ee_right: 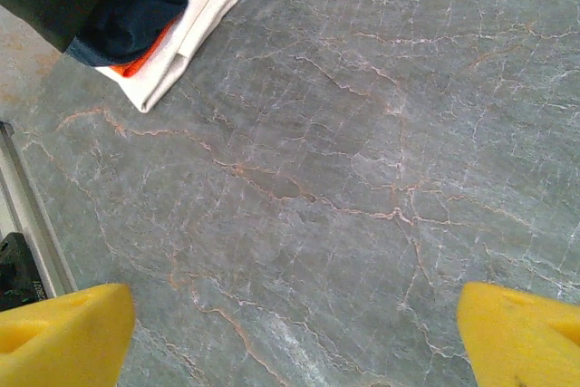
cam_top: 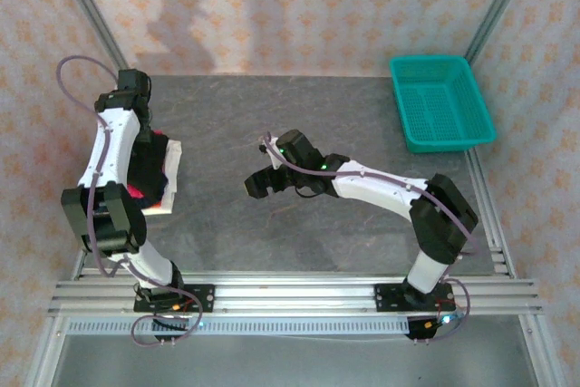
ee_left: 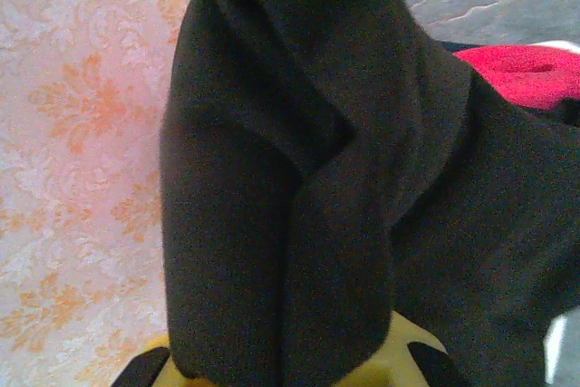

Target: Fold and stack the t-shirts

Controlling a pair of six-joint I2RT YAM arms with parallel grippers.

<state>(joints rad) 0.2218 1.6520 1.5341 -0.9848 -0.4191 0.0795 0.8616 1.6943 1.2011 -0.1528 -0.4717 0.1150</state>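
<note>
The left gripper lowers toward the pile of cloth (ee_left: 507, 197) next and releases the bunched fold of black t-shirt (ee_left: 299, 178) there, since the pile lies below it.
A black t-shirt (ee_left: 299, 178) hangs bunched in thick folds in the left wrist view, and my left gripper (ee_left: 294, 360) is shut on it, with only the yellow pads (ee_left: 471, 351) peeking out below the cloth. Beside it lies a crimson-pink t-shirt (ee_left: 530, 74). From above, the left gripper (cam_top: 148, 138) hangs over the pile of cloth (cam_top: 154, 178) at the table's left side. My right gripper (cam_top: 263, 183) hovers open over bare table near the middle, its yellow fingertips (ee_right: 63, 333) wide apart with nothing between them.
A teal mesh basket (cam_top: 441, 101) stands at the back right corner. The pile's corner of white, orange and navy cloth (ee_right: 181, 20) lies up-left of the right gripper. The grey marble table (ee_right: 344, 188) spreads between the arms. A metal rail (cam_top: 299, 292) borders the near edge.
</note>
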